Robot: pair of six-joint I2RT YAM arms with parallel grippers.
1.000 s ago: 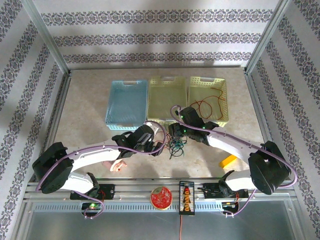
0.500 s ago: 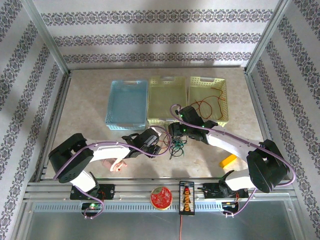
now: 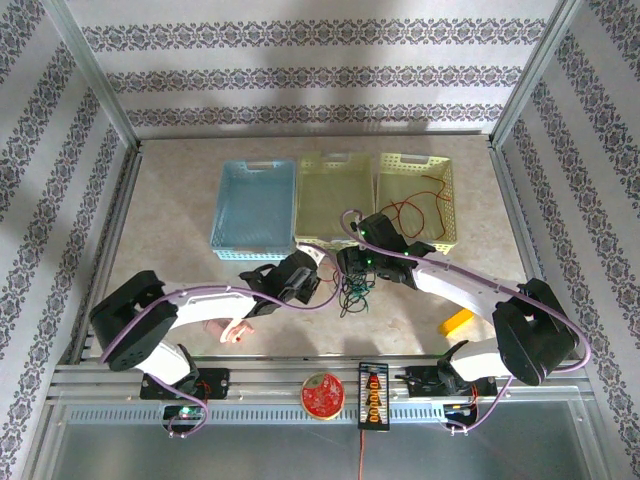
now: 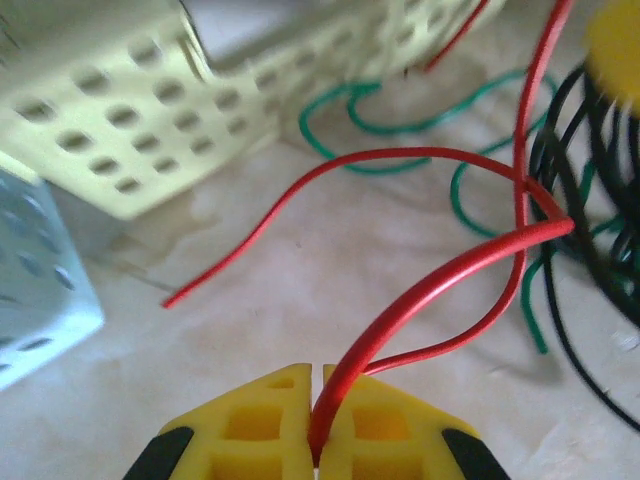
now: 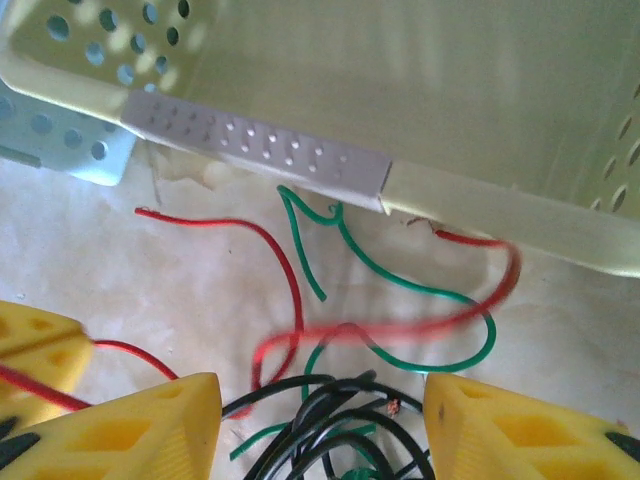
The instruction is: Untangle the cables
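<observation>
The basket with the red wire (image 3: pixel 414 205) lies outward, past the middle one, so my left gripper will rise outward over the red wire and let go of the matching red cable.
The cables lie as a small tangle (image 3: pixel 352 292) of red, green and black strands on the table in front of the middle basket. My left gripper (image 3: pixel 320 287) is just left of the tangle. In the left wrist view it (image 4: pixel 318 375) is shut on a red cable (image 4: pixel 430 290), which loops right towards the green strands (image 4: pixel 400 120) and black strands (image 4: pixel 590 230). My right gripper (image 5: pixel 322 385) hangs open over the black bundle (image 5: pixel 340 430), one finger on each side. A green loop (image 5: pixel 440 300) and a blurred red strand (image 5: pixel 400 325) lie beyond it.
Three baskets stand behind the tangle: a blue one (image 3: pixel 255 205), a yellow-green one (image 3: pixel 335 195) and another (image 3: pixel 415 195) holding a red wire. A yellow block (image 3: pixel 457 322) lies at the right. The connector strip (image 3: pixel 371 395) and a red disc (image 3: pixel 322 393) sit on the front rail.
My left gripper has drawn back slightly left from the tangle, and its elbow has swung inward. The right arm has barely moved.
</observation>
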